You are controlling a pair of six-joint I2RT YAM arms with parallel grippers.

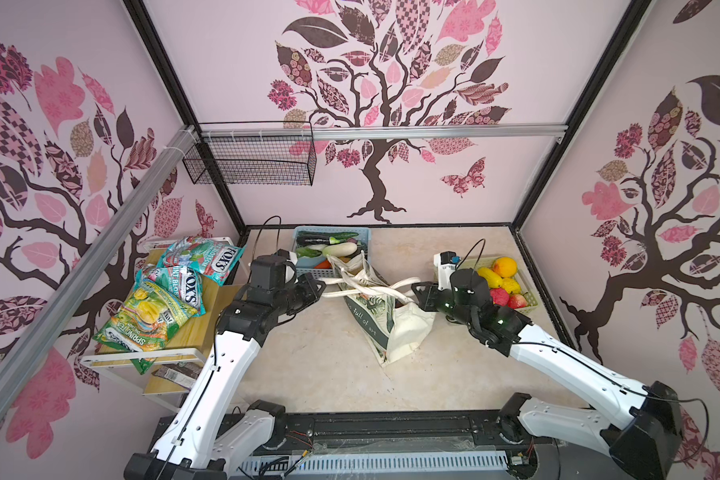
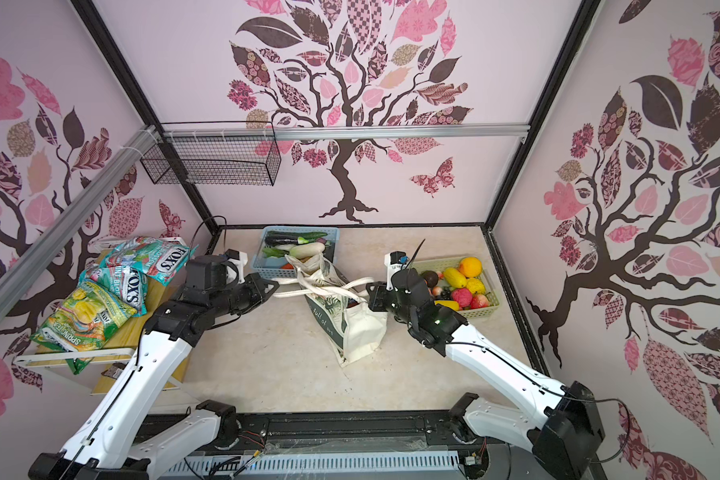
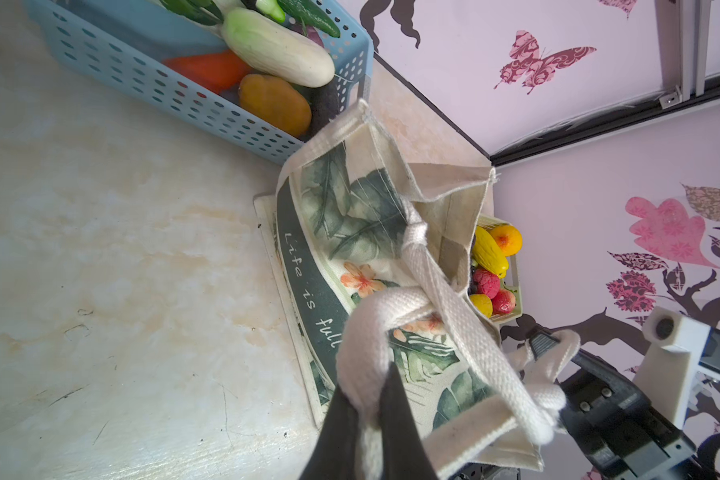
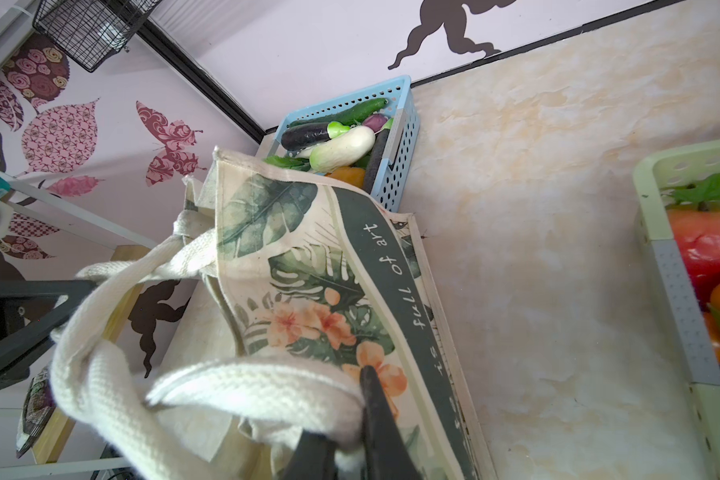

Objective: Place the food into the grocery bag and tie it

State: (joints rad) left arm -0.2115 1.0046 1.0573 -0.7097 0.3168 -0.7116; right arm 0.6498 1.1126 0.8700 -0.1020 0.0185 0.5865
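The bag's handles are wound round each other above the bag's opening, so the right gripper should next move toward the pale green basket (image 2: 458,289) (image 4: 690,312), pull the bag's handles tight and release the handle loop.
The grocery bag (image 1: 391,332) (image 2: 358,336), cream canvas with a leaf print, stands upright mid-table, its mouth facing up. Its two long handles (image 1: 366,286) (image 3: 454,316) (image 4: 246,382) cross above the mouth and are wound round each other. My left gripper (image 1: 321,284) (image 2: 276,284) (image 3: 366,382) is shut on one handle loop, left of the bag. My right gripper (image 1: 414,288) (image 2: 368,286) (image 4: 341,415) is shut on the other loop, right of the bag. A little red shows inside the mouth (image 2: 352,301). More food fills two baskets: vegetables (image 1: 339,248) and fruit (image 1: 504,267).
A blue basket (image 1: 308,272) stands just behind the bag and touches its top edge. A pale green basket (image 1: 531,301) sits at the right wall behind my right arm. A wooden shelf (image 1: 208,328) with snack bags (image 1: 163,299) stands left. A wire basket (image 1: 250,158) hangs on the back wall.
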